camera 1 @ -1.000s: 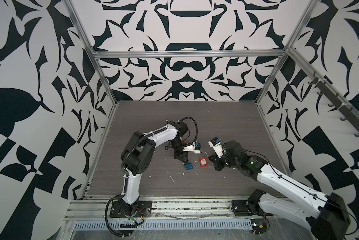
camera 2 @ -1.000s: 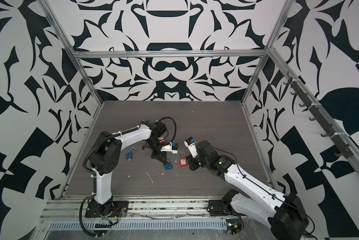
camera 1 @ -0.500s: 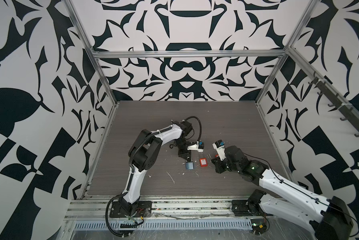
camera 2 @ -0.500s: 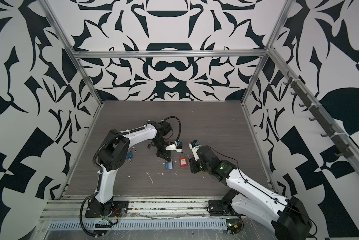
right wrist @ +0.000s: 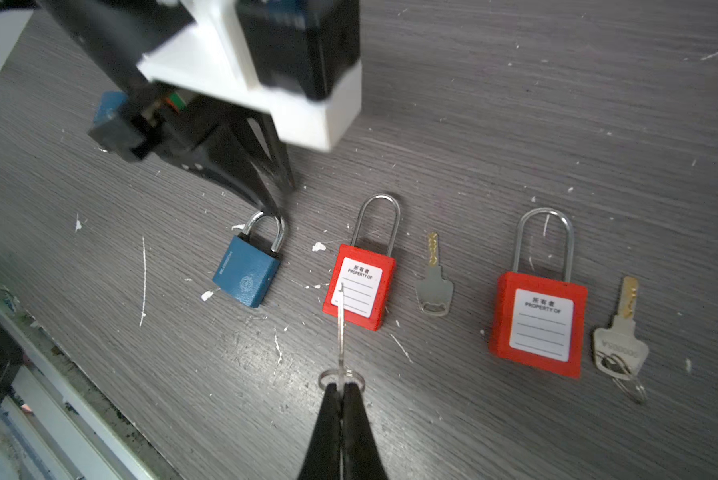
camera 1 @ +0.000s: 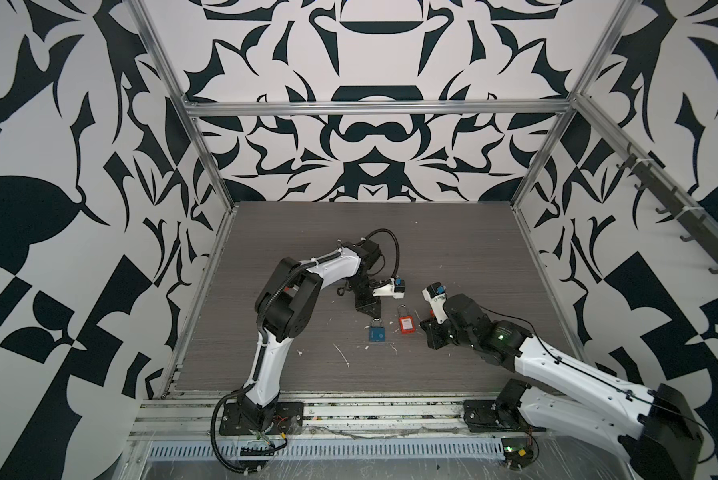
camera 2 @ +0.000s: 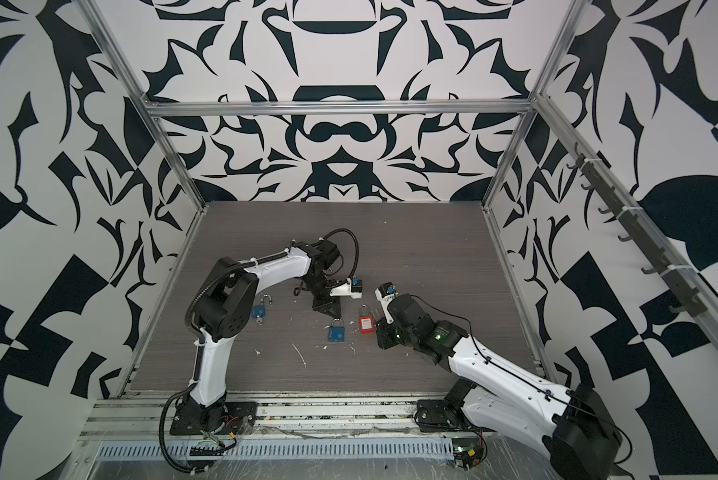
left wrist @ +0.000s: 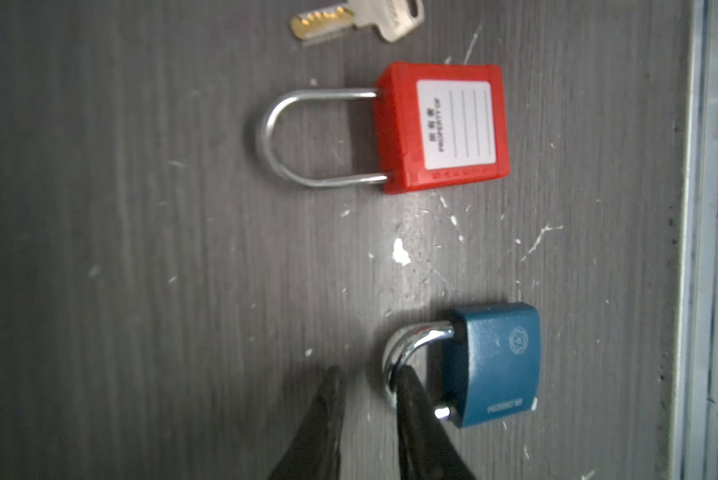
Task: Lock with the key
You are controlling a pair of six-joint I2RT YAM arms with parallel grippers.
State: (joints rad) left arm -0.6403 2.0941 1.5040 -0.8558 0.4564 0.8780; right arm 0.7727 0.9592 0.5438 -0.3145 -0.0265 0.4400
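Note:
My right gripper will next go down beside the blue padlock and release the thin key (right wrist: 340,324), because that bare tabletop is below my gripper, past the red padlock.
A small blue padlock (camera 1: 377,333) (camera 2: 336,332) lies flat on the grey table, left of a red padlock (camera 1: 406,323) (camera 2: 366,323). My left gripper (left wrist: 372,372) (camera 1: 370,311) stands just behind the blue padlock (left wrist: 498,365). It is open a little, with bare table between the fingers. One fingertip (left wrist: 407,378) overlaps the steel shackle (right wrist: 266,224). My right gripper (right wrist: 340,384) (camera 1: 426,328) is shut on a thin key (right wrist: 340,324). The key is seen edge-on with its ring at my fingertips, and it points over the red padlock (right wrist: 359,291).
A second, larger red padlock (right wrist: 540,328) lies right of the first. Loose keys (right wrist: 433,286) (right wrist: 621,345) lie beside each red padlock. Another blue padlock (camera 2: 259,309) with a raised shackle lies under the left arm. A metal rail (right wrist: 58,407) runs along the table's front edge.
My left gripper's jaws have parted at the blue padlock's shackle, and the left arm's elbow has swung right. My right gripper has drawn back slightly, still holding the key.

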